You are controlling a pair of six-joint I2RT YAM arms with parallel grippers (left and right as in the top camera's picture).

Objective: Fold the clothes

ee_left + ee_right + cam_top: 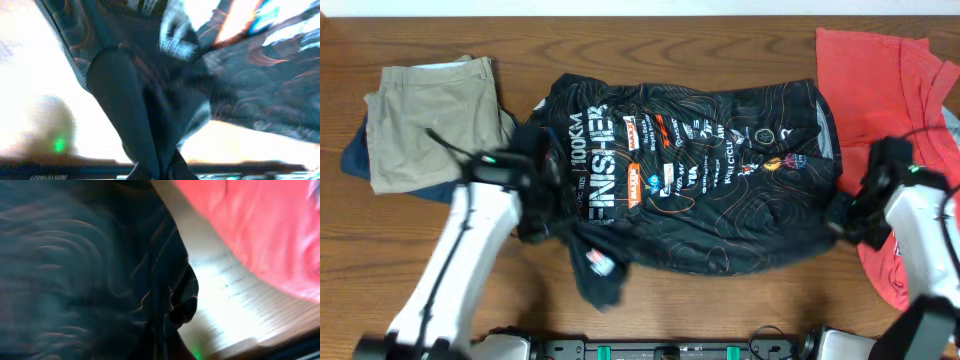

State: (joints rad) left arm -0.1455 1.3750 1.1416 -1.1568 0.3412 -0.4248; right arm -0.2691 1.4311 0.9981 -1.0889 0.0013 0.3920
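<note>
The cloth is bunched, so next my left gripper will lift, sweep outward, then lower and let go over the table's far part, outward of the gripper.
The clothes, a black jersey (710,170) with white lettering and small logos, lie spread across the middle of the table in the overhead view. My left gripper (542,222) is shut on the jersey's lower left edge, where a sleeve (595,268) hangs toward the front. In the left wrist view the dark fabric (150,115) bunches into the shut jaws at the bottom. My right gripper (842,212) is shut on the jersey's lower right edge. The right wrist view shows patterned black cloth (100,270) pinched between its fingers.
Khaki shorts (430,120) on a navy garment (356,158) lie at the back left. Red T-shirts (895,120) are piled along the right edge, also seen as red cloth (260,230) in the right wrist view. Bare wood table (740,310) runs along the front.
</note>
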